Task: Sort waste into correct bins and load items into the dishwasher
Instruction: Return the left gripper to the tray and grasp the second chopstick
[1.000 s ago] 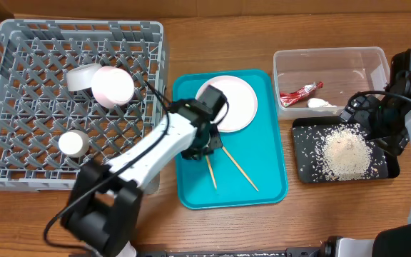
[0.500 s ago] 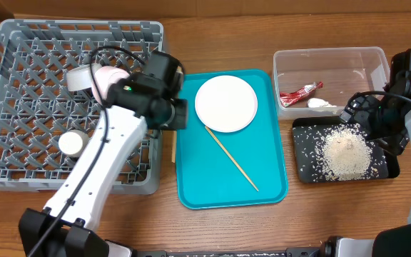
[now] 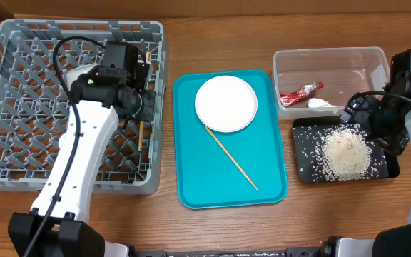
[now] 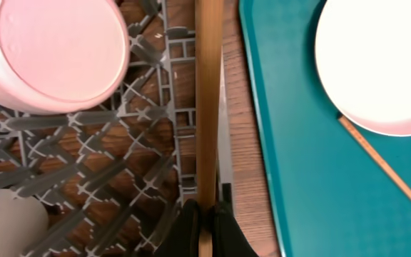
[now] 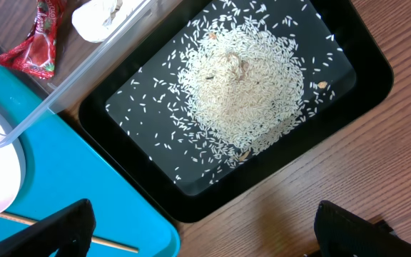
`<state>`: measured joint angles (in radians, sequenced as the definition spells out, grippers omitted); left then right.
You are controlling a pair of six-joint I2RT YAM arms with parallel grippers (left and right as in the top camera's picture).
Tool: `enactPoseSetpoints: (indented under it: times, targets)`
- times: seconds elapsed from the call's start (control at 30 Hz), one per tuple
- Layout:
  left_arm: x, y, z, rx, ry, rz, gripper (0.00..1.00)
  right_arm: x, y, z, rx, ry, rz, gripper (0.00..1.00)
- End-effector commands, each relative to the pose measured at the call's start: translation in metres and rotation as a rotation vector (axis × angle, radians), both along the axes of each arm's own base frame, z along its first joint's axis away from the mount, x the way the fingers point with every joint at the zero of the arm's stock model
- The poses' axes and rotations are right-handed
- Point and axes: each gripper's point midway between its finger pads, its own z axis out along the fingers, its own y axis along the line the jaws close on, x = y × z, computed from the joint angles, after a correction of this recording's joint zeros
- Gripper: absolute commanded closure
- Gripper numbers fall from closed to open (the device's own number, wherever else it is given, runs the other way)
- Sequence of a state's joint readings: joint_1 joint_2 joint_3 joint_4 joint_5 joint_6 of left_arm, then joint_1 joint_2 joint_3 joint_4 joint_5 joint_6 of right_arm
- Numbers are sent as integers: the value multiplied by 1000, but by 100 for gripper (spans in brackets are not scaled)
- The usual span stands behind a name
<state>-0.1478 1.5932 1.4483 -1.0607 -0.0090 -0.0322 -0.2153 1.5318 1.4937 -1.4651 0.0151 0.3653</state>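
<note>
My left gripper next brings the already parallel chopstick down into the narrow slot along the rack's edge by the teal tray and releases, as the slot runs below it.
My left gripper is shut on one wooden chopstick and holds it over the right side of the grey dish rack, beside a pale upturned bowl. The second chopstick lies on the teal tray below the white plate. The clear tub holds the red-and-white wrapper and the white scrap. Rice is piled in the black tray. My right gripper is open and empty, above the black tray's back right corner.
Another pale dish sits in the rack at the lower left of the left wrist view. Bare wooden table lies in front of the trays. The left arm spans the rack's right half in the overhead view.
My left gripper lifted one chopstick off the teal tray and carried it left to above the rack's right side. The right arm has not moved.
</note>
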Motion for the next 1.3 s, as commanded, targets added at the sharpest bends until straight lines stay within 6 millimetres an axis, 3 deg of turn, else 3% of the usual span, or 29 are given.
enactPoseSetpoints:
  times: [0.0,0.3,0.57,0.87,1.1,1.27]
  targets:
    - [6,5,-1,33,-15,-18,96,2,-3,5,-14,-21,3,0]
    - [20,4,-55,47,96,-3,96,2,-3,5,-15,-21,3,0]
    - [29,8,-84,74,138,38,96,2,-3,5,-15,-21,3,0]
    - [25,11,-90,80,168,77,96,1,-3,5,-14,-16,3,0]
    - [27,10,-90,77,162,84,67,2,-3,5,-14,-18,3,0]
    - [29,10,-88,75,150,84,69,1,-3,5,-14,-17,3,0]
